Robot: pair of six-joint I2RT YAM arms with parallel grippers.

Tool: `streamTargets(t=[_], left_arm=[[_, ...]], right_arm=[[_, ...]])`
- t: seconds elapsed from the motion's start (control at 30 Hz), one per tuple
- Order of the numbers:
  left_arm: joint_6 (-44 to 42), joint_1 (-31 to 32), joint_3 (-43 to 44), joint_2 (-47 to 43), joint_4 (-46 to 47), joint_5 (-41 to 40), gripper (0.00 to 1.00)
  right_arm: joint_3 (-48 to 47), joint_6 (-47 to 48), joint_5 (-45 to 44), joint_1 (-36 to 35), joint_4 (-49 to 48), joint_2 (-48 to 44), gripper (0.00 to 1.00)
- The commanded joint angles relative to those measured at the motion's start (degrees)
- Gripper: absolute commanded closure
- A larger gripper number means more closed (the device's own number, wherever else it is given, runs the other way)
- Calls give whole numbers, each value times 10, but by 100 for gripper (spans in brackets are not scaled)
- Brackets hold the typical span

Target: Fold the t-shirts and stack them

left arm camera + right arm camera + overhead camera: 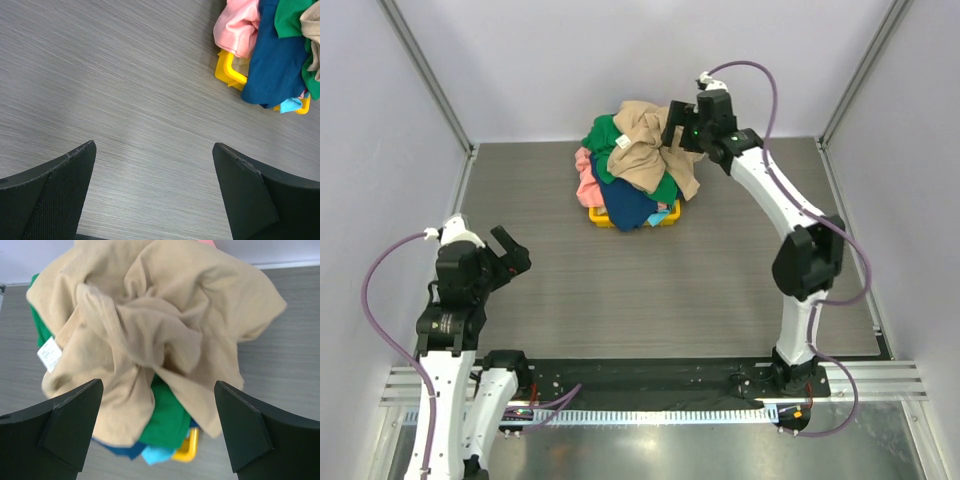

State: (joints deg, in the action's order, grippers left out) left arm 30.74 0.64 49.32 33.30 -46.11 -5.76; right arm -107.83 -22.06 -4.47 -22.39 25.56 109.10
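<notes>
Next, my right gripper moves farther in over the pile, then down onto the tan t-shirt's bunched folds to close.
A crumpled pile of t-shirts sits in a small yellow basket (667,215) at the back middle of the table. The tan t-shirt (645,150) with a white label (49,354) lies on top, over a green one (605,140), a navy blue one (625,205) and a pink one (587,185). My right gripper (673,128) hovers open just above the right side of the pile; the tan shirt (150,330) fills its view. My left gripper (512,250) is open and empty over bare table at the near left; the pile shows at its view's top right (272,55).
A light blue cloth (160,455) peeks out under the pile beside the basket's rim (187,447). Grey walls and metal frame posts (425,75) enclose the table on three sides. A metal rail (650,385) with cables runs along the near edge.
</notes>
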Motion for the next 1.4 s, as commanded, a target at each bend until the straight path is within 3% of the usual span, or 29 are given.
streamTargets(t=[0.0, 0.17, 0.27, 0.3, 0.37, 0.63, 0.73, 0.87, 0.9, 1.0, 1.17, 1.37], left_arm=[[-20, 1, 5, 5, 16, 16, 0], [-23, 1, 5, 6, 16, 24, 0], [-23, 1, 5, 9, 17, 26, 0], [-23, 1, 4, 11, 18, 26, 0], [-24, 1, 5, 12, 18, 29, 0], [-22, 1, 7, 36, 22, 36, 0], [-14, 2, 18, 79, 25, 55, 0], [19, 18, 41, 125, 61, 66, 0], [30, 23, 48, 147, 72, 62, 0], [41, 63, 81, 224, 117, 40, 2], [44, 117, 139, 370, 172, 9, 5], [65, 138, 221, 567, 226, 26, 11]], right_arm=[[-102, 26, 4, -13, 5, 67, 0], [-253, 35, -3, -18, 14, 195, 2], [-307, 43, -19, -18, 19, 231, 52], [-310, 46, -25, -18, 18, 228, 77], [-307, 47, -36, -18, 18, 215, 98], [-284, 97, -55, -27, 22, 36, 99], [-261, 113, -127, -27, 29, -69, 99], [-122, 131, -293, -27, 33, -213, 99], [-87, 118, -363, -27, 38, -246, 99], [59, 64, -445, -24, 69, -352, 99], [268, -52, -417, -18, 146, -454, 99], [409, -119, -261, -17, 150, -498, 99]])
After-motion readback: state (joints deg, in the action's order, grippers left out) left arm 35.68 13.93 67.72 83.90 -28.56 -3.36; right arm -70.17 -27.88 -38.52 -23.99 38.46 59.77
